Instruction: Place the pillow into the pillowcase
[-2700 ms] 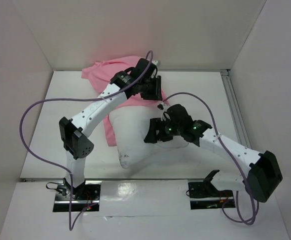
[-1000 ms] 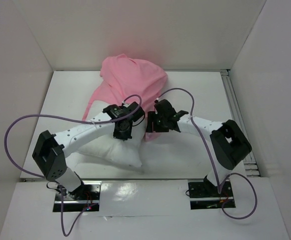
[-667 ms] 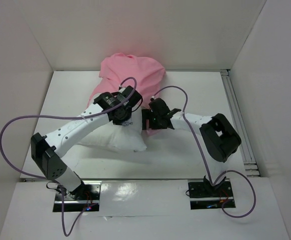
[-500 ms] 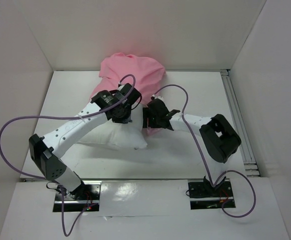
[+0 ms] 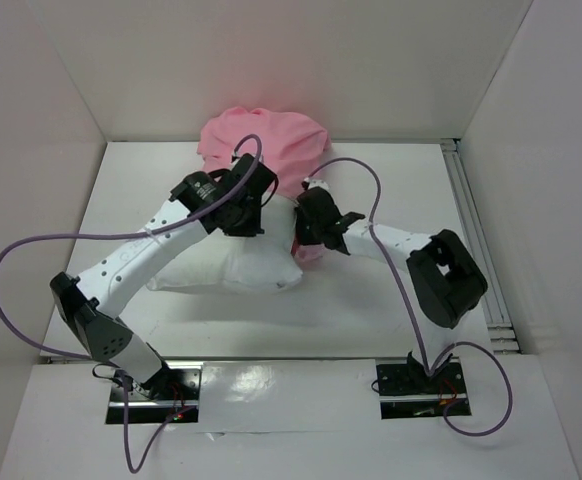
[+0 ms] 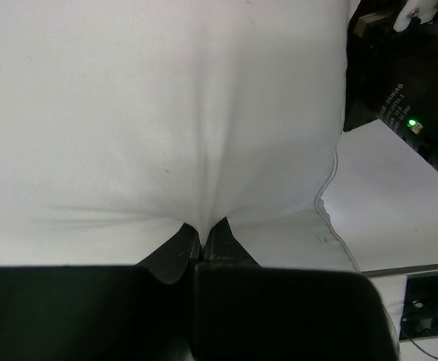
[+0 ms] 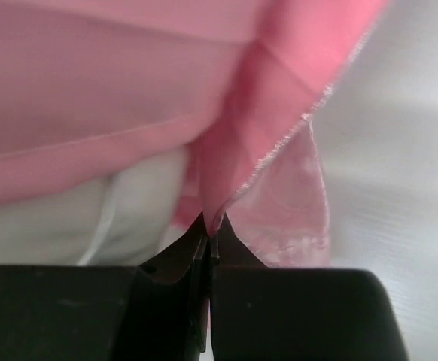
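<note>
My left gripper shifts the still-uncovered pillow end to the right in the top view next, toward the pillowcase's hemmed edge (image 5: 296,247), and releases it there.
The white pillow (image 5: 233,272) lies mid-table, its far part under the pink pillowcase (image 5: 271,140), which is bunched at the back wall. My left gripper (image 5: 243,222) is shut on a pinch of the pillow (image 6: 166,113), the cloth puckering into the left gripper (image 6: 202,235). My right gripper (image 5: 301,232) is shut on the pillowcase's hemmed edge beside the pillow's right end. In the right wrist view the pink pillowcase (image 7: 129,90) folds into the right gripper (image 7: 208,226), with the pillow (image 7: 68,218) showing beneath it.
White walls enclose the table on three sides. A metal rail (image 5: 469,230) runs along the right edge. Purple cables (image 5: 31,250) loop from both arms. The right arm's wrist (image 6: 407,98) with a green light sits close to the pillow's corner.
The left gripper has carried the pillow back toward the pillowcase. The right gripper, open before, has closed on the pillowcase edge and moved slightly back.
</note>
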Motion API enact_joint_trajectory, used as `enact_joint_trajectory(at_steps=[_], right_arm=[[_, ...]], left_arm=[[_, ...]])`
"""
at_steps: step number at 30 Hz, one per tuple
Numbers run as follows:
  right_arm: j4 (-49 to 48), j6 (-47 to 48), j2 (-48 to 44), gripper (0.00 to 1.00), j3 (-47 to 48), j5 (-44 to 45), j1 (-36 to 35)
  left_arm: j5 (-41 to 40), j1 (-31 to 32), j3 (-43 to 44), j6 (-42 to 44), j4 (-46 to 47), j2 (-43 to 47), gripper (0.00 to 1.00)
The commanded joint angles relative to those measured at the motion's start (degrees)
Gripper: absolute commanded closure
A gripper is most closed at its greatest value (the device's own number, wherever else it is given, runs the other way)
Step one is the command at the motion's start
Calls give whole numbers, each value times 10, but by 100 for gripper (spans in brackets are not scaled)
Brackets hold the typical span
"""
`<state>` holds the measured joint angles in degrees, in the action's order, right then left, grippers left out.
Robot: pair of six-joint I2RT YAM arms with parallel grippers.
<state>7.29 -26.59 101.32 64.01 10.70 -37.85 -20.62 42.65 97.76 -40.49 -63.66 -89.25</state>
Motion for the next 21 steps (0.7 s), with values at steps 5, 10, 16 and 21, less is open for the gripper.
enact_joint_trajectory(at_steps=[5,10,16,21], right_arm=[[130,57,-179,100,210,-336,48],[49,-67,-359,100,34,-469,-22],[113,-99,-494,100,-180,-412,-30],[199,-85,-535,100,-176,-385,-30]], left_arm=[[-13,-10,307,17,-28,-66,100],[-58,11,291,-38,-40,-81,100],[-63,66,122,-106,35,-87,100],[-76,131,117,-140,42,-137,100]])
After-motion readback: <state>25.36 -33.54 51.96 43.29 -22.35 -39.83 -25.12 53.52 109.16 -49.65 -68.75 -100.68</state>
